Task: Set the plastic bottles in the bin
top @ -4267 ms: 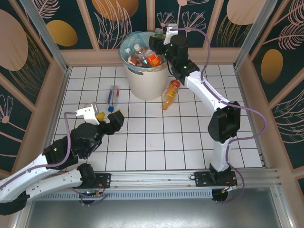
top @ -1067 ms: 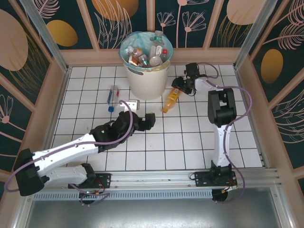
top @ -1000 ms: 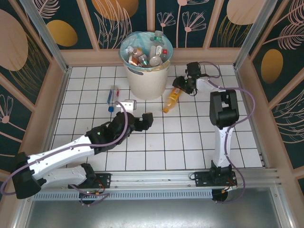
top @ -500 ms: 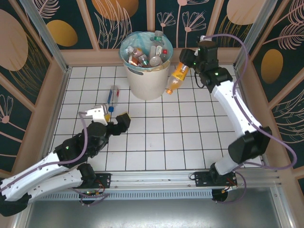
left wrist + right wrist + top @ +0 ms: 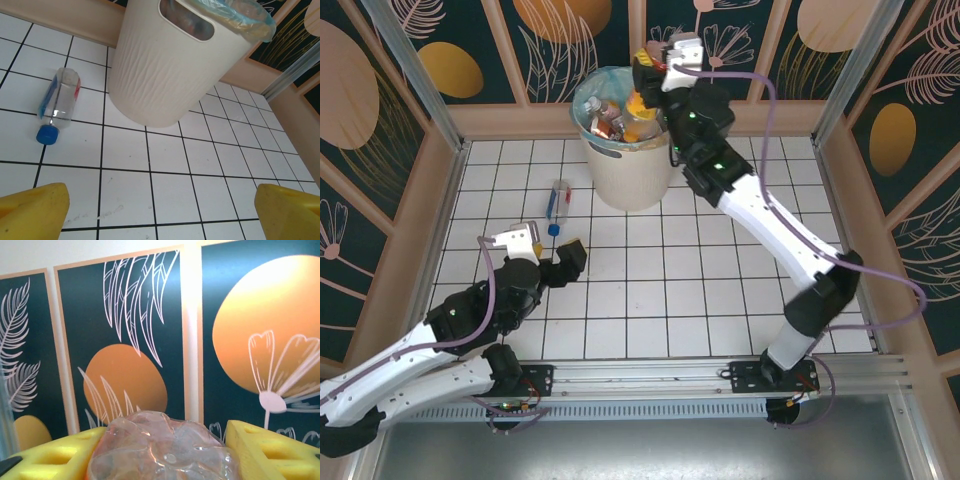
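Note:
The orange bottle still hangs near the bin's rim, so the robot's right gripper will next go sideways over the middle of the bin's opening (image 5: 618, 108) and down to release it.
My right gripper (image 5: 646, 74) hangs over the bin (image 5: 632, 180), shut on an orange plastic bottle (image 5: 637, 103) that points down into its mouth. In the right wrist view the bottle's clear base (image 5: 161, 446) sits between the yellow pads (image 5: 47, 456). The off-white bin (image 5: 170, 75) has a teal liner and holds several bottles (image 5: 608, 118). A clear bottle with a blue cap (image 5: 558, 204) lies on the tiles left of the bin. It also shows in the left wrist view (image 5: 60, 102). My left gripper (image 5: 546, 252) stands open and empty, short of that bottle, with its fingertips (image 5: 31, 212) wide apart.
White tiled floor (image 5: 720, 290) is ringed by a low wooden kerb and dark patterned wall panels (image 5: 470, 60). Metal frame posts (image 5: 415, 70) stand at the back corners. The bin stands against the back wall.
The right arm has lifted the orange bottle from the floor right of the bin to above the bin's mouth. The left arm has pulled back toward the near left, jaws still open.

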